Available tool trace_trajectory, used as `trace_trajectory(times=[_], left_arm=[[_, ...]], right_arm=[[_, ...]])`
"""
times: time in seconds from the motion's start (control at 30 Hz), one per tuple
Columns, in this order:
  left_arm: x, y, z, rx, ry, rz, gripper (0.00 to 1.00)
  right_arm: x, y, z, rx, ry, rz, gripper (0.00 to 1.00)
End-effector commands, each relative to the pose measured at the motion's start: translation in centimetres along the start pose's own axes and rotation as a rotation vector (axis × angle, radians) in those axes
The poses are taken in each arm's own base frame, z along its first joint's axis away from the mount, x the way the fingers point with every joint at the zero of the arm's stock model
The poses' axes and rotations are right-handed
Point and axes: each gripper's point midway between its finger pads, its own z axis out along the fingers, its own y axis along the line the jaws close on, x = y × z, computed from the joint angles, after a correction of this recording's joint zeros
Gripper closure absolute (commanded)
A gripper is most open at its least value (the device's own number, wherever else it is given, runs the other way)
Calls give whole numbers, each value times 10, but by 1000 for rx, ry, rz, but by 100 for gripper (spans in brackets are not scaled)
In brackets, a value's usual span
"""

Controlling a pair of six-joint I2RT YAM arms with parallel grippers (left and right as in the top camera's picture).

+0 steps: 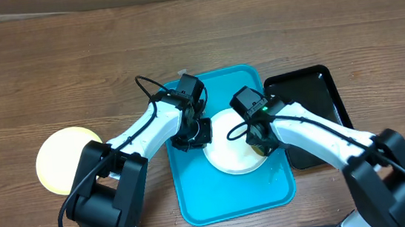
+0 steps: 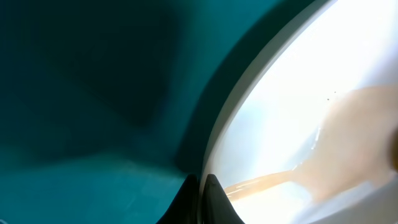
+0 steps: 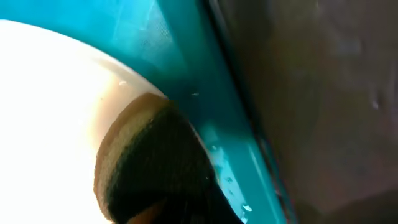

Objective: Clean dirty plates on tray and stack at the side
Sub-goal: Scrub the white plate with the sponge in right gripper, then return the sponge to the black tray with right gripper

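The black tray beside the turquoise tray (image 1: 225, 197) holds water but no sponge yet, so my right gripper will next lift the sponge off the plate and lower it into the black tray.
A white plate (image 1: 230, 154) lies on the turquoise tray (image 1: 225, 197). My left gripper (image 1: 196, 135) is at the plate's left edge. In the left wrist view its fingertips (image 2: 202, 196) are pinched on the plate's rim (image 2: 217, 143), and an orange-brown streak (image 2: 261, 182) crosses the plate. My right gripper (image 1: 260, 144) is shut on a sponge (image 3: 146, 165), dark green with a tan layer, pressed on the plate's right edge (image 3: 56, 81). The pale yellow-green plate (image 1: 65, 160) lies on the table at the left. I can make out no second white plate.
A glossy black tray (image 1: 319, 87) lies against the turquoise tray's right side and also shows in the right wrist view (image 3: 311, 93). The turquoise tray's rim (image 3: 205, 81) runs just beside the sponge. Bare wooden table lies behind and to the left.
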Motion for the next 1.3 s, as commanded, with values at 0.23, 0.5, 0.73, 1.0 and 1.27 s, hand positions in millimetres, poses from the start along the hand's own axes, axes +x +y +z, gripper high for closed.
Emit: trace_trajectory(times=[0.23,0.5,0.73,1.0,1.27], left_arm=[[1,43,4,-166,-4,-56,96],[2,42,4,-163,-3,-56,96],[2,41,4,-153,0,-56,96],[-7,30,5,-96,-28,21,84],[-12,28,6,-94,-43,96,96]], right_arm=[[-54,-36,-105,-227,-259,41,96],[-71,-82,-97,-229,-245,110,96],[-65,-101,-28,-149,-133,176,96],[-74,-88,-40,-238,-132,152,65],[-72,-89,-125,-355,-207,125,51]])
